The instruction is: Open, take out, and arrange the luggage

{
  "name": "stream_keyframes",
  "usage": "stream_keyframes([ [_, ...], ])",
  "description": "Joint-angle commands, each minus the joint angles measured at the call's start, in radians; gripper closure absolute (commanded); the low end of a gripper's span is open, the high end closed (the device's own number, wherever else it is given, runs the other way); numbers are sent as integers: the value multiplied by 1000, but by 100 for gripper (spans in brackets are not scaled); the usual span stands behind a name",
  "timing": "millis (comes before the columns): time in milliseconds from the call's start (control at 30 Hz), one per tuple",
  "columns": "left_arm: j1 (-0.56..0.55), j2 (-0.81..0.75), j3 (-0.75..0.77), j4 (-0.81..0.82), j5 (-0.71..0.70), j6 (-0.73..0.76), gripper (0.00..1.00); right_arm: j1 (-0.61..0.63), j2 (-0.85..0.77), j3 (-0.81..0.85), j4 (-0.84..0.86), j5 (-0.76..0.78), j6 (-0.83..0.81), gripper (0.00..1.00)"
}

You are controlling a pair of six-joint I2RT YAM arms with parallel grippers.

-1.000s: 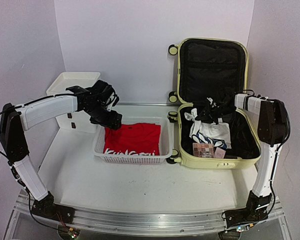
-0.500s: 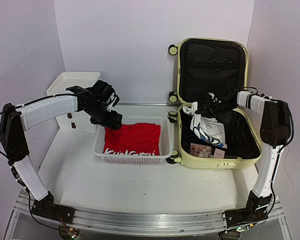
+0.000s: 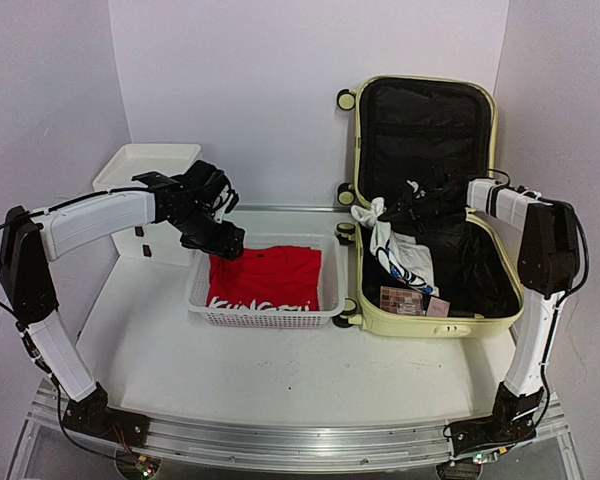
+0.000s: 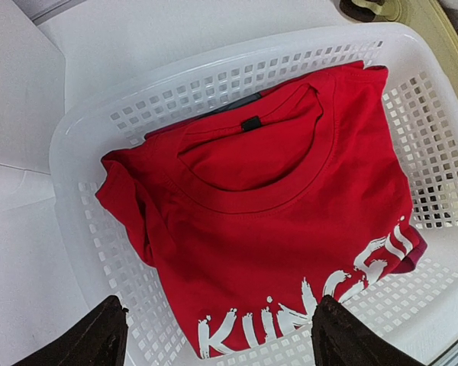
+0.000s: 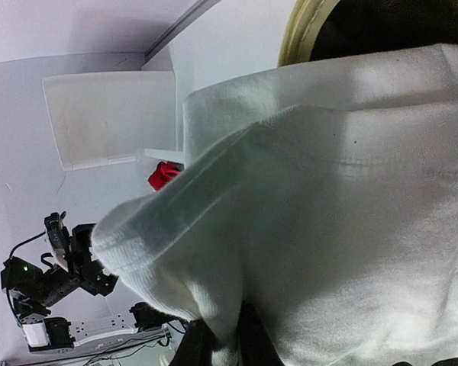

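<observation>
The robot's right gripper will next go left in the top view, then down onto the red T-shirt to release the garment where clothing already lies.
The pale yellow luggage lies open at the right, its lid upright against the back wall. My right gripper is shut on a white garment with blue print and holds it lifted over the case's left side; the cloth fills the right wrist view. A red T-shirt lies in the white perforated basket. My left gripper is open and empty above the basket's back left corner; its fingertips frame the red T-shirt.
A white plastic drawer box stands at the back left, behind my left arm. Small patterned items lie in the luggage's front part. The basket sits close against the luggage's wheels.
My right gripper has lifted the white garment out of the luggage bottom and carried it left toward the case's left rim. The left arm has not moved.
</observation>
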State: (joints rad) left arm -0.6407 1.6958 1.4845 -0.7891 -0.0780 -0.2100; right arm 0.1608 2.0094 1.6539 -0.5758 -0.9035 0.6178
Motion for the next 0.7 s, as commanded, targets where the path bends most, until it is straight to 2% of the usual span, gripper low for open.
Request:
stream_keyframes([
  [0, 4, -23, 42, -4, 7, -11, 16, 68, -99, 46, 65, -61, 67, 100],
  [333, 4, -92, 31, -11, -42, -44, 16, 244, -103, 53, 188, 15, 232, 100],
  [667, 4, -242, 15, -28, -88, -81, 16, 402, -35, 85, 290, 178, 397, 100],
])
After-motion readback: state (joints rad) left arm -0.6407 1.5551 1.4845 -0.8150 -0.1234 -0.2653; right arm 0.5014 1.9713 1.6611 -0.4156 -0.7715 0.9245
